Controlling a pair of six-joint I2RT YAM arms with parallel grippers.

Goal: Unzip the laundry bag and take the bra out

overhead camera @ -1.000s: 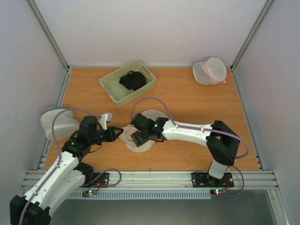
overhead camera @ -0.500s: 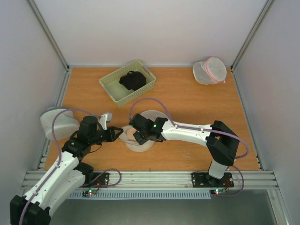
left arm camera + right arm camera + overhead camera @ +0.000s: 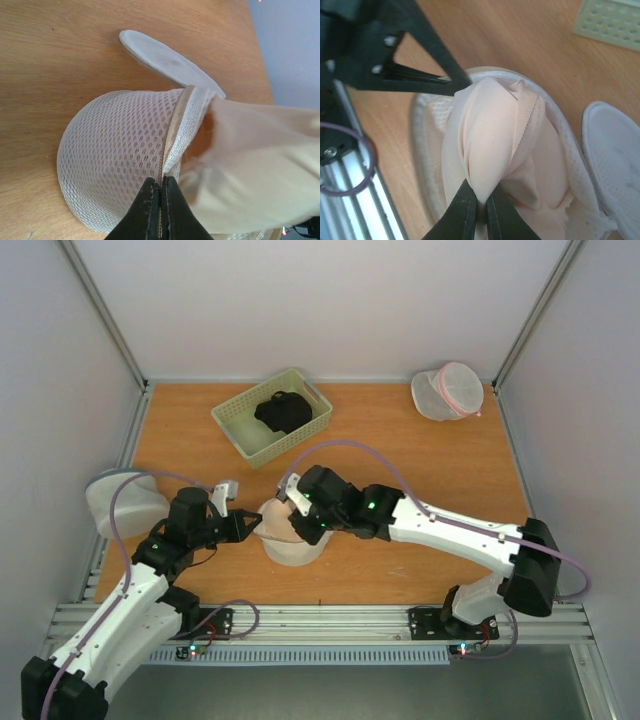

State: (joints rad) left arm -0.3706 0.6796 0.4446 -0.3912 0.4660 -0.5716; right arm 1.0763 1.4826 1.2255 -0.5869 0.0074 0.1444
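Next, my right gripper will lift the bra (image 3: 277, 521) up and outward, then lower and release it in the green basket's empty end (image 3: 247, 428), because the black garment leaves that free.
The laundry bag (image 3: 297, 548) is a round cream-white mesh bag lying unzipped near the table's front, its lid flap (image 3: 169, 59) folded back. My left gripper (image 3: 250, 526) is shut on the bag's zip edge (image 3: 172, 131) at the left rim. A peach bra (image 3: 277, 521) bulges up out of the opening. My right gripper (image 3: 300, 524) is shut on a fold of the bra (image 3: 492, 145) and holds it above the bag's rim (image 3: 422, 130). In the left wrist view the bra (image 3: 255, 165) stretches out to the right of the mesh.
A green basket (image 3: 236, 421) with a black garment (image 3: 283, 410) stands at the back left. A white mesh bag with a pink zip (image 3: 447, 390) sits at the back right. A greyish-white mesh bag (image 3: 125, 502) lies at the left edge.
My right gripper has gone from open to shut on the bra and drawn it up out of the bag; the right arm has stretched out flatter. The left gripper has kept its hold.
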